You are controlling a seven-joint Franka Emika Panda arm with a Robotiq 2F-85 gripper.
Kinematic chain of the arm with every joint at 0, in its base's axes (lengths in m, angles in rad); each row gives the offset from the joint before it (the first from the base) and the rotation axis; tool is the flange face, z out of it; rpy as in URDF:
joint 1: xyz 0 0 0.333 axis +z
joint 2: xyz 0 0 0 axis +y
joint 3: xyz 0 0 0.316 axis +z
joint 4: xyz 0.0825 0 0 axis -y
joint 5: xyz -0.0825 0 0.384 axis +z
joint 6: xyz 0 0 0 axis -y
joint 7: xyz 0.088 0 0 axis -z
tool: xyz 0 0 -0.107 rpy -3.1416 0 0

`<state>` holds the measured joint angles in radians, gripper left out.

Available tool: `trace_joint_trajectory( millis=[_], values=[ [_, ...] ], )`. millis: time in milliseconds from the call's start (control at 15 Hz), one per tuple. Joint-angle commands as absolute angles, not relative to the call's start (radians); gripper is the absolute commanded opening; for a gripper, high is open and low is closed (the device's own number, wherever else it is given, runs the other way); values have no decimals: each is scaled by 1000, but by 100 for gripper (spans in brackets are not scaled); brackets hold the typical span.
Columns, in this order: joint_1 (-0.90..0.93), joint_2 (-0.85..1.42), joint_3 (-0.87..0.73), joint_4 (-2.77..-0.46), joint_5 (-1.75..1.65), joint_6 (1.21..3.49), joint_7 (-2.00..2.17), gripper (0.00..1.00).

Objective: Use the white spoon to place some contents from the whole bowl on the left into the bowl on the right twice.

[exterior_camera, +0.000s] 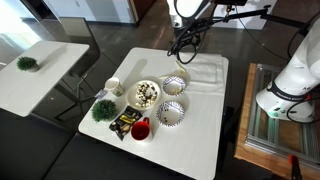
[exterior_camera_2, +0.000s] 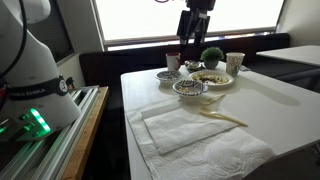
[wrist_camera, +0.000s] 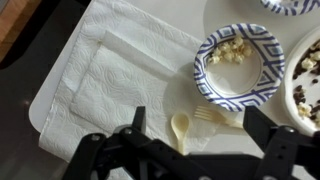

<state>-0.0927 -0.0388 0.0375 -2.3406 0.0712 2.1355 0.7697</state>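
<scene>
Next, my gripper moves down onto the white spoon's handle close behind its scoop and closes, as the handle shows far below my open fingers.
The white spoon (wrist_camera: 181,128) lies on the table beside a white fork (wrist_camera: 206,113), at the edge of the paper towel (wrist_camera: 120,70); both also show in an exterior view (exterior_camera_2: 222,118). A blue-patterned bowl (wrist_camera: 240,65) with a few pieces of food sits just beyond them, and it shows in both exterior views (exterior_camera: 175,86) (exterior_camera_2: 190,88). A second patterned bowl (exterior_camera: 171,113) (exterior_camera_2: 170,75) stands farther along. My gripper (wrist_camera: 200,135) is open and empty, hanging high above the spoon (exterior_camera: 183,45) (exterior_camera_2: 193,25).
A plate with mixed food (exterior_camera: 147,94) (exterior_camera_2: 212,77) sits next to the bowls. A red cup (exterior_camera: 140,129), a dark packet (exterior_camera: 122,122), a small green plant (exterior_camera: 103,108) and a white cup (exterior_camera: 115,87) stand at the table's far end.
</scene>
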Motion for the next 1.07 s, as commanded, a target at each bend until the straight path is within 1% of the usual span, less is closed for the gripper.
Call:
trace_joint_trajectory(
  millis=[0,333,400,800,1000],
  values=[
    [-94,132,-25,-2235,152,2163,814,100],
    [-96,268,-79,-2193,214,2291,712,100],
    [-78,214,-86,-2232,178,2262,740,100],
    [-72,230,-93,-2226,179,2269,736,100],
    [-103,298,-86,-2184,241,2295,622,100]
  ],
)
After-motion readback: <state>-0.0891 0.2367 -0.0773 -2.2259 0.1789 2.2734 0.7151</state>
